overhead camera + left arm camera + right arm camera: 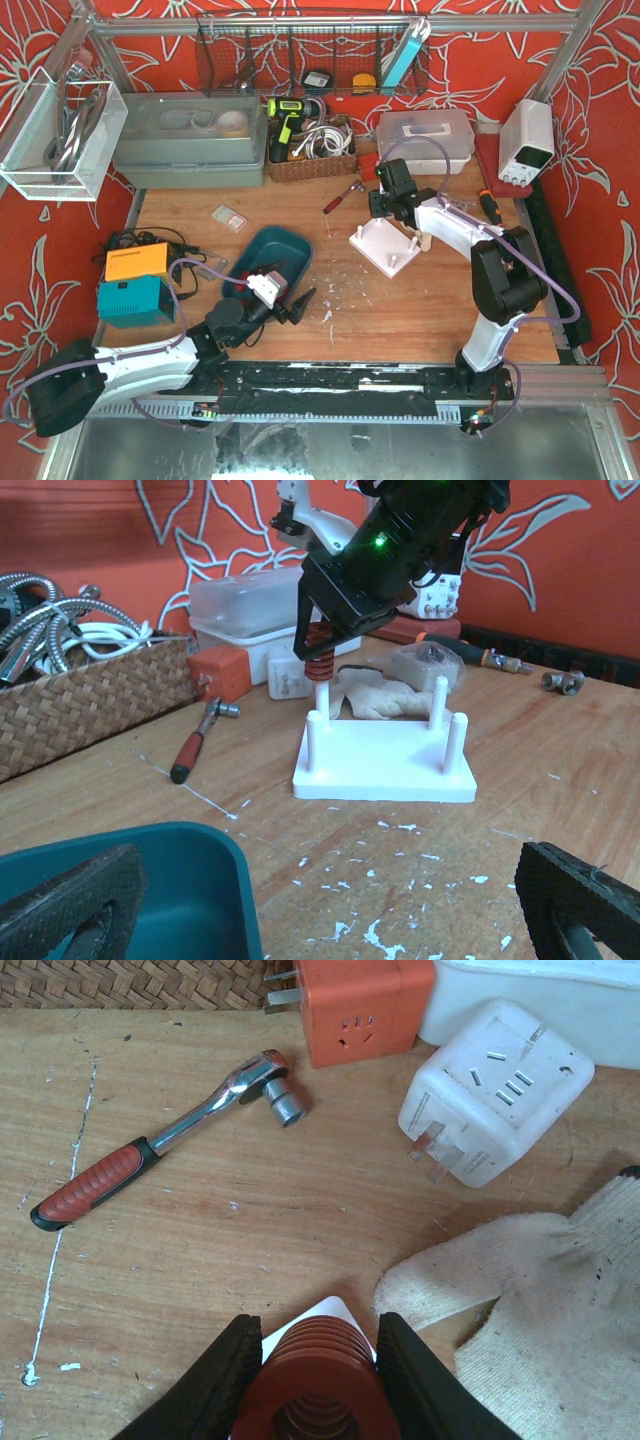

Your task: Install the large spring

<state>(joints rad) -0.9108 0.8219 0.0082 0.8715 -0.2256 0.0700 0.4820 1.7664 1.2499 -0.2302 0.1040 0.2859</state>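
Observation:
Next, my right gripper lowers the large red spring [318,1380] down along the peg at the plate's far corner and releases it, since it sits high above the plate.
The large red spring [318,1380] is held upright between the fingers of my right gripper [320,1350], which is shut on it. In the left wrist view the spring [319,663] sits at the top of the back-left peg [324,698] of the white base plate [385,765], well above the plate's surface. Three other pegs stand bare. A corner of the plate [331,1307] shows under the spring. From above, the right gripper [385,205] hovers at the plate's [385,250] far corner. My left gripper [300,305] is open and empty beside the teal bin [268,262].
A red-handled ratchet [160,1165] lies left of the plate. An orange adapter [365,1005], a white adapter [495,1090] and a cloth glove [540,1300] lie behind it. A wicker basket [80,700] and plastic boxes [425,135] line the back.

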